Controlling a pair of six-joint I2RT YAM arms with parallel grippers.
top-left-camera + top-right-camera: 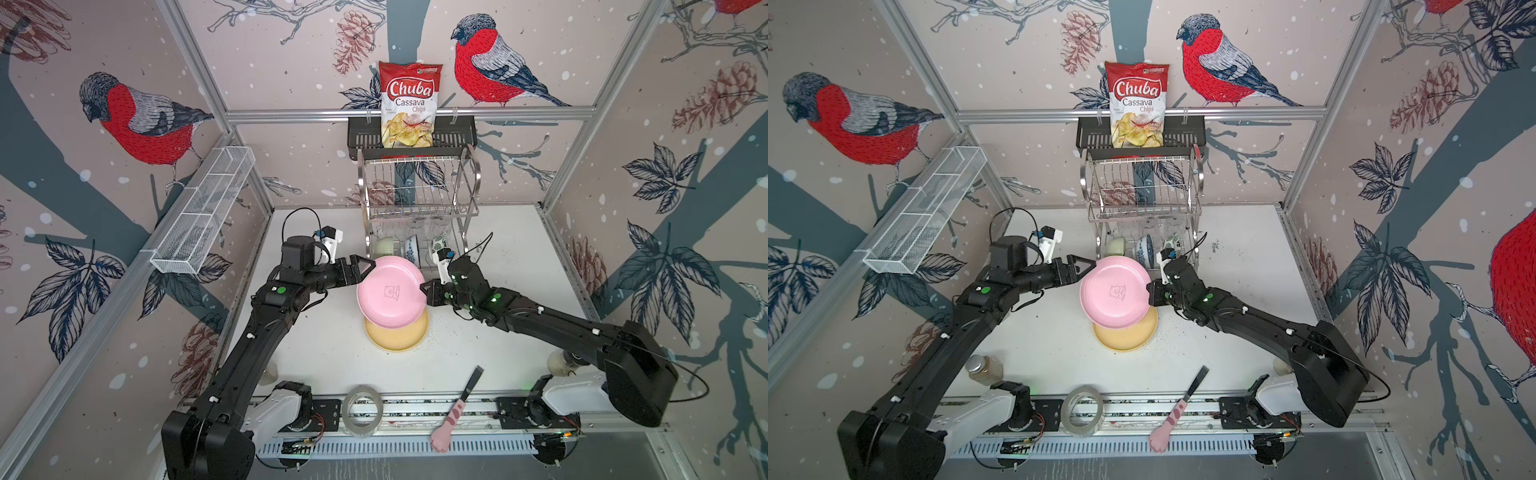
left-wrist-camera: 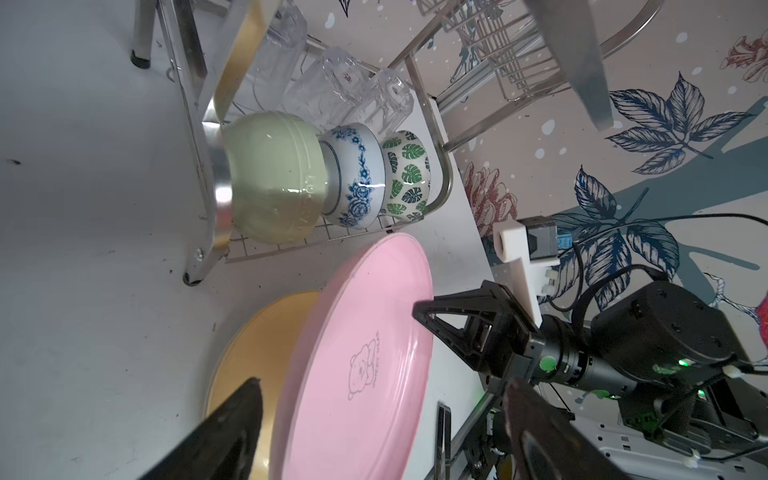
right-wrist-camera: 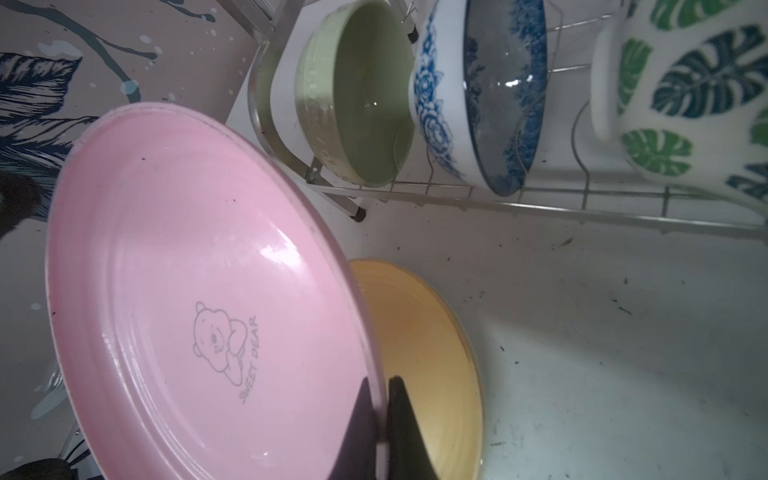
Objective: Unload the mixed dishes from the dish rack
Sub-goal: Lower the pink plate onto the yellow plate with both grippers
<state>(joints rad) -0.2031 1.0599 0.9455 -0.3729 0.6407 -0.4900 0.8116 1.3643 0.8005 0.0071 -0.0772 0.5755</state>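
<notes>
Next, my right gripper needs to lower, move back toward the tan-yellow plate (image 1: 399, 338) (image 3: 425, 352) and release the pink rim there, because the pink plate still hangs above it.
A pink plate (image 1: 390, 291) hangs tilted above a tan-yellow plate (image 1: 399, 338) that lies flat on the white table. My right gripper (image 3: 380, 386) is shut on the pink plate's right rim. My left gripper (image 2: 384, 384) is open, its fingers standing wide apart either side of the plate's left rim. Behind stands the dish rack (image 1: 419, 187). On its lower shelf sit a pale green bowl (image 2: 270, 174), a blue-patterned bowl (image 2: 353, 178) and a green-leaf-print bowl (image 2: 405, 174), with clear glasses (image 2: 332, 83) behind them. The upper shelf holds nothing.
A chips bag (image 1: 409, 104) stands in a black basket (image 1: 361, 137) above the rack. A white mesh tray (image 1: 203, 208) hangs on the left wall. A tape roll (image 1: 362, 409), a knife with a pink paw handle (image 1: 453, 415) and a jar (image 1: 984, 368) lie near the front edge.
</notes>
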